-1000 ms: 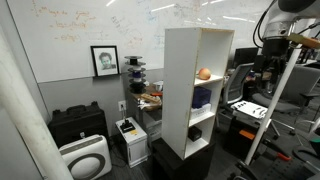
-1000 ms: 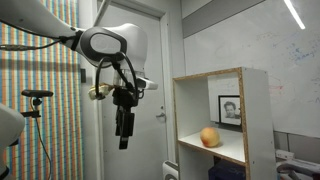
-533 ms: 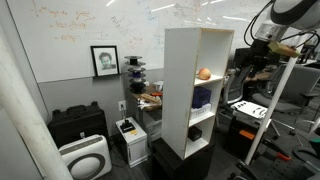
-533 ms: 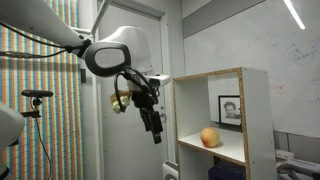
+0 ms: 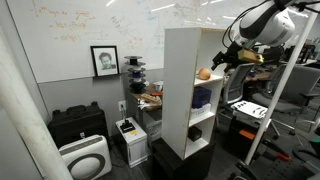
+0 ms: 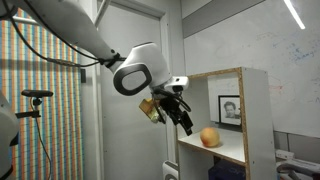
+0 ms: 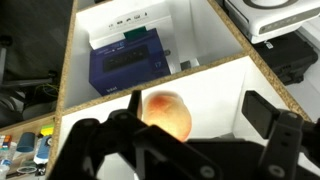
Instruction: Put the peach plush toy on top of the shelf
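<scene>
The peach plush toy (image 5: 205, 74) (image 7: 167, 115) sits nearer one finger, so next I should move my gripper down and into the shelf's section, and toward the left in the wrist view, to get my fingers on both sides of it.
The peach plush toy (image 5: 203, 73) is a small orange ball lying on the upper board inside the tall white shelf (image 5: 183, 100). It also shows in an exterior view (image 6: 209, 137) and in the wrist view (image 7: 168, 113). My gripper (image 5: 220, 62) is open and empty. It hangs tilted just outside the shelf's open front, level with that compartment (image 6: 187, 124). In the wrist view my gripper (image 7: 198, 105) faces into the compartment, and the toy sits close ahead near the left finger (image 7: 100, 140), not touched. The shelf's flat top (image 5: 190, 29) is bare.
A blue-purple box (image 7: 125, 62) fills the compartment below the toy. A framed portrait (image 5: 104, 60) hangs on the wall behind. A black case (image 5: 78, 125) and a white appliance (image 5: 85, 157) stand on the floor. A cluttered desk (image 5: 150, 97) stands behind the shelf.
The arm has swung towards the shelf. My gripper went from hanging straight down away from the shelf to tilted at the open front of the toy's compartment. The toy has not moved.
</scene>
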You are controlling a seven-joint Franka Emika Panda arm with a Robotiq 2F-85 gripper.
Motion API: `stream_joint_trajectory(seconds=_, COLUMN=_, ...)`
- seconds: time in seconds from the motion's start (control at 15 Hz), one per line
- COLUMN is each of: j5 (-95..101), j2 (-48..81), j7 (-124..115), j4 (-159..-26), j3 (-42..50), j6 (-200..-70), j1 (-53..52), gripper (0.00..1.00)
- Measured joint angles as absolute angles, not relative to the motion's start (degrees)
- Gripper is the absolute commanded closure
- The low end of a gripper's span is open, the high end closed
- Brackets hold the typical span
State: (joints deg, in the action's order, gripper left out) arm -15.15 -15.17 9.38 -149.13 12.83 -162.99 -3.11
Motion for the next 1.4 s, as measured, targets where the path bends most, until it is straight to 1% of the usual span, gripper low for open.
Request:
stream_joint_trajectory(seconds=0.27, j5=-26.36, j2=-5.24, j7=14.84, j4=-139.96, j3=15.7, j6=-165.71, j1=-8.86, gripper=0.0)
stream_joint_trajectory(seconds=0.67, j5=-26.31, j2=7.38, j7=16.06, j4=-129.23, j3=17.04, j6=-164.38, j1=-7.42, gripper=0.0)
stream_joint_trajectory(seconds=0.73, j5=-25.86, j2=9.08, j7=16.06, j4=-128.2, j3=17.21, j6=-164.31, j1=-7.05, gripper=0.05)
stream_joint_trajectory(seconds=0.8, j5=-25.83, j2=10.56, j7=16.08, j4=-127.28, j3=17.22, j6=-164.31, j1=-6.72, gripper=0.26)
stream_joint_trajectory(seconds=0.87, j5=-26.3, j2=11.82, j7=16.21, j4=-126.4, j3=17.12, j6=-164.33, j1=-6.46, gripper=0.29)
stream_joint_trajectory(seconds=0.93, j5=-27.34, j2=12.85, j7=16.58, j4=-125.63, j3=16.74, j6=-164.5, j1=-6.12, gripper=0.3)
stream_joint_trajectory(seconds=1.07, j5=-30.2, j2=14.09, j7=18.16, j4=-124.47, j3=15.42, j6=-165.03, j1=-5.26, gripper=0.46)
stream_joint_trajectory(seconds=1.4, j5=-32.75, j2=13.6, j7=19.89, j4=-124.59, j3=14.64, j6=-165.61, j1=-3.96, gripper=0.47)
